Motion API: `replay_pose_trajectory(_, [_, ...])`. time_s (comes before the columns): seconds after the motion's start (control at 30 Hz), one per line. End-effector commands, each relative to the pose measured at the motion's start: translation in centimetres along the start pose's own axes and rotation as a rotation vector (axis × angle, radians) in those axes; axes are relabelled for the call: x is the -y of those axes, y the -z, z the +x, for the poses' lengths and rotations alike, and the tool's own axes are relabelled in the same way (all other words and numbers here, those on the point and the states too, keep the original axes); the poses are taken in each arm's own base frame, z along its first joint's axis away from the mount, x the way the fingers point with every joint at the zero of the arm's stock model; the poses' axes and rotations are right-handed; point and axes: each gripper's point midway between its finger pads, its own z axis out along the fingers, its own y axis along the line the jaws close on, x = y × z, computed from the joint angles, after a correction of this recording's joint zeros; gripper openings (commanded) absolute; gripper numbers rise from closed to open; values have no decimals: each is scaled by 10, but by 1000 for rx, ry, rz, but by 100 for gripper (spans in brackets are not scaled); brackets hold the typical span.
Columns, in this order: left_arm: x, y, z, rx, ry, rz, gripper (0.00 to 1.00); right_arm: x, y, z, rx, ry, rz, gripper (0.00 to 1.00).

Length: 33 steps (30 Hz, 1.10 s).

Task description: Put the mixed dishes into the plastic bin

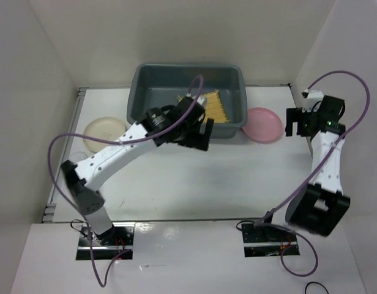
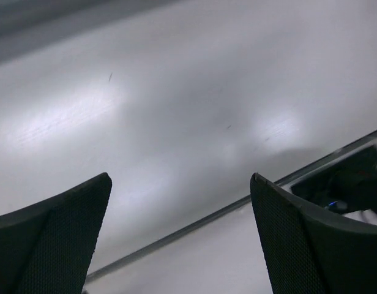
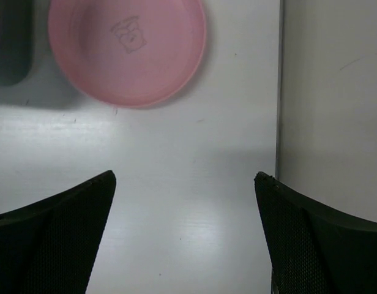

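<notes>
I next need to bring my right gripper down to the pink plate, onto its free rim opposite the bin, because the bin's corner is close beside the plate.
The dark grey plastic bin stands at the back centre. The yellow woven mat lies inside it, tilted against the right side. The pink plate sits on the table just right of the bin and also shows in the right wrist view. The cream plate sits left of the bin, partly behind my left arm. The clear glass is at the table's left edge, just in front of the cream plate. My left gripper is open and empty at the bin's front wall. My right gripper is open and empty, just right of the pink plate.
White walls close the table on the left, back and right. The right wall's foot runs close beside my right gripper. The bin's corner shows left of the pink plate. Purple cables loop above both arms.
</notes>
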Motion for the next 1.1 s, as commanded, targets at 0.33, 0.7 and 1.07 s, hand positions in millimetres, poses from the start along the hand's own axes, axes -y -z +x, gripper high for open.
replay_pose_trajectory(0.33, [-93, 57, 91, 69, 195, -45, 100, -1, -127, 11, -172, -393, -272, 98])
replay_pose_trajectory(0.7, [-150, 90, 135, 137, 236, -171, 100, -5, -201, 37, -261, -508, -294, 97])
replay_pose_trajectory(1.07, [-145, 82, 135, 124, 194, -143, 100, 3, -177, 22, -247, -521, -234, 0])
